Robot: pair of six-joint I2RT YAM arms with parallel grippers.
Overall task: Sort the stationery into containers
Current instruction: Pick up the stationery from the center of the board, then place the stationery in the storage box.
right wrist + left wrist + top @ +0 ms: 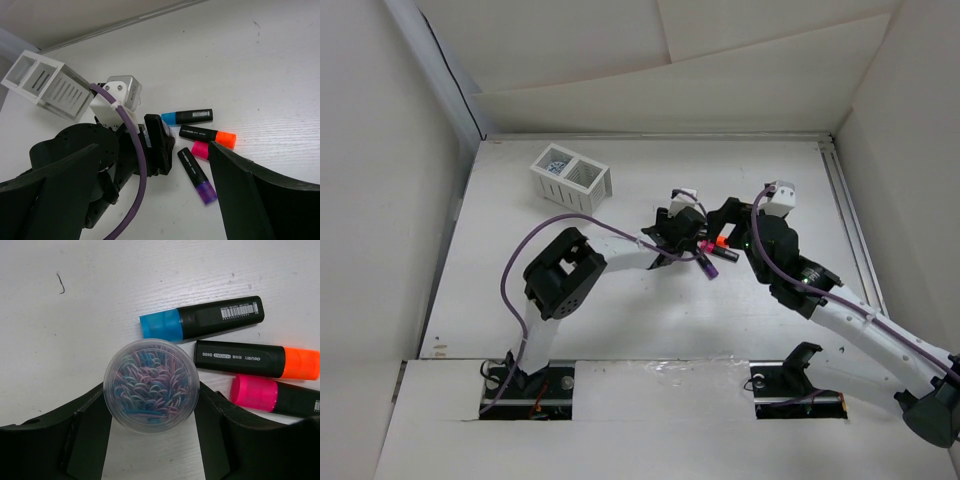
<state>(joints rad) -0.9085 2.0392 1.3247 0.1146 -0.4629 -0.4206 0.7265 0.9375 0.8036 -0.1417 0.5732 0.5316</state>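
Note:
The left gripper lifts across, lowers over one organiser section (556,163) and releases next. It lies outward, left of the gripper in the top view, already holding a tub.
My left gripper (151,392) is shut on a squat clear round tub (151,382) full of blue and pink clips, one finger on each side. Just beyond it lie markers on the table: blue-capped (200,319), orange-capped (257,359) and pink-capped (272,396). A purple-capped marker (196,176) lies next to them in the right wrist view. My right gripper (154,146) is open wide and empty, hovering above the markers and the left gripper (690,238). The white mesh organiser (588,190) stands at the far left; another grey-blue tub (556,160) sits in its left compartment.
White walls enclose the table on three sides. The left arm's purple cable (134,150) loops over its wrist close to the right gripper (722,228). The two grippers crowd the same spot at the table's middle.

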